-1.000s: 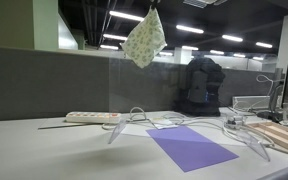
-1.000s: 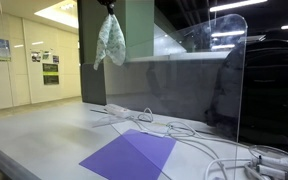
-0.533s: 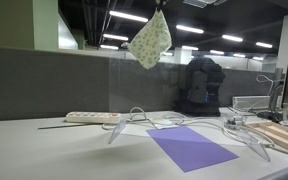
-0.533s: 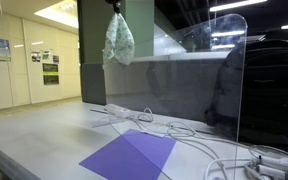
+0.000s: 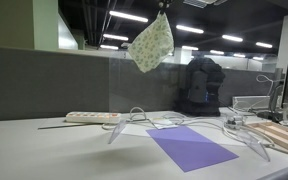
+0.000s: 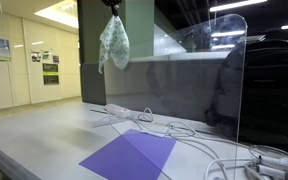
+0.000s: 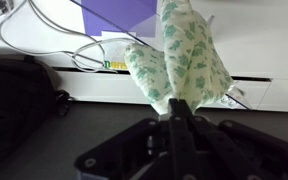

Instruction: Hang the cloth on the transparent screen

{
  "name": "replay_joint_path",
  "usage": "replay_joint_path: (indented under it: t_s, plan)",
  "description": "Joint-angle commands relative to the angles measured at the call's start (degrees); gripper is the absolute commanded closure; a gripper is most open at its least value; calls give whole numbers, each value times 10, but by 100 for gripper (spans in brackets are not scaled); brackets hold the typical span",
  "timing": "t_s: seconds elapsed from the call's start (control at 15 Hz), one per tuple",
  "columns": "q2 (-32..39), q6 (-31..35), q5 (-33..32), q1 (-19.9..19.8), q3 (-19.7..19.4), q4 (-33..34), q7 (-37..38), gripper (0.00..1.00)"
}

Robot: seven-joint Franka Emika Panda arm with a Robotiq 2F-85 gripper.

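My gripper moves straight down toward the screen's top edge next and releases the cloth there. The cloth's hanging folds cross that edge in the wrist view.
A pale cloth with a green pattern [image 5: 151,44] hangs from my gripper [image 5: 163,6] at the top edge in both exterior views [image 6: 113,42]. The gripper [image 6: 111,5] is mostly cut off by the frame. In the wrist view the jaws [image 7: 177,108] are shut on the cloth [image 7: 179,60], which dangles below them. The transparent screen [image 5: 184,95] stands upright on the white desk, with its curved top edge visible in an exterior view [image 6: 229,70]. The cloth hangs high above the desk, near the level of the screen's top, and is apart from it.
A purple mat [image 5: 190,146] lies on the desk [image 6: 44,130] in front of the screen. A white power strip [image 5: 92,117] and several white cables [image 6: 209,150] lie around it. A wooden tray [image 5: 281,135] sits at one desk end. A dark partition stands behind.
The cloth has swung and shifted slightly sideways under the gripper; it stays held high above the desk. Nothing on the desk has moved.
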Motion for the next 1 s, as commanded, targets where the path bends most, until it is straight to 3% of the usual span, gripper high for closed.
replay_joint_path:
  t_s: [0.0, 0.93]
  plan:
    - [3, -15, 7, -6, -8, -2, -5, 100]
    - [15, 3, -20, -11, -6, -32, 2, 100]
